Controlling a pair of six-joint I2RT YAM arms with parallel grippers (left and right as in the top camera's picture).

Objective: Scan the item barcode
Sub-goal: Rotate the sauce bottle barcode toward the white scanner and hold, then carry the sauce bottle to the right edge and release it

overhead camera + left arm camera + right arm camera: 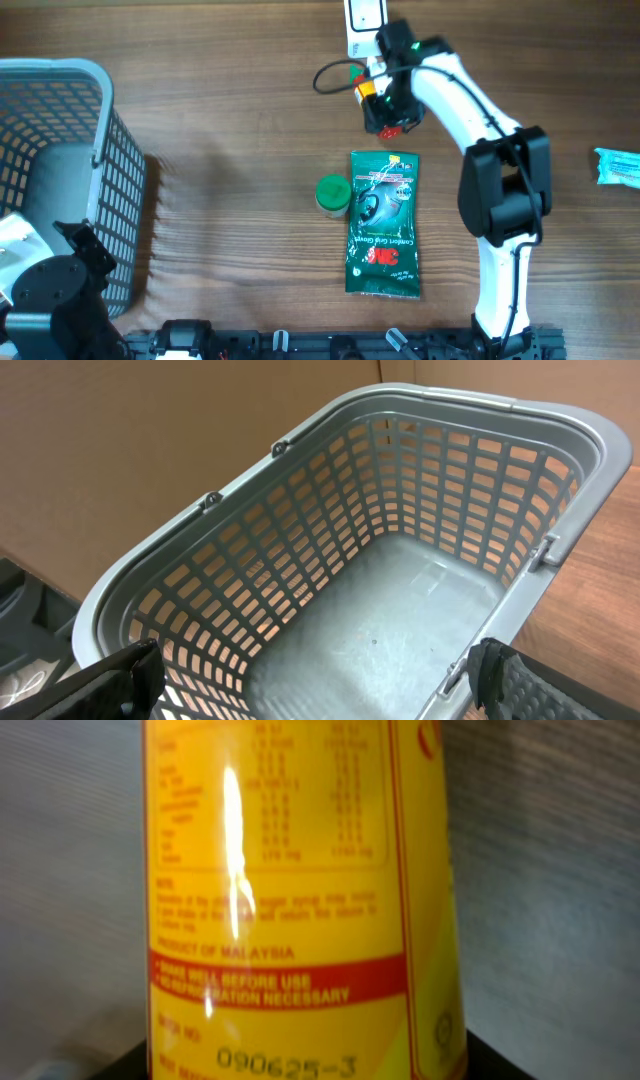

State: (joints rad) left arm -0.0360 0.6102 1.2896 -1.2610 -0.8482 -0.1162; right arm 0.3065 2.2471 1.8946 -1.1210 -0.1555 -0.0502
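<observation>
With the tabletop beyond the blue packet clear, I will take my right gripper outward by the scanner [364, 18], then to the right in the overhead view and release there.
The item is a yellow bottle [290, 890] with a red band and printed label text; no barcode shows on the side facing the right wrist camera. My right gripper [300, 1072] is shut on it, its dark fingers [495, 1065] touching both sides. From overhead, the right gripper [385, 105], with a black cable [330, 75] on it, holds the bottle [370, 90] at the far middle of the table, just below a white scanner [364, 18]. My left gripper [320, 685] hangs open over the grey basket [560, 420], with nothing between its fingers [515, 680].
A green glove packet [383, 222] lies flat at the table's middle, with a green-lidded jar [332, 194] touching its left edge. A blue packet [618, 165] sits at the right edge. The basket [60, 72] stands at the left.
</observation>
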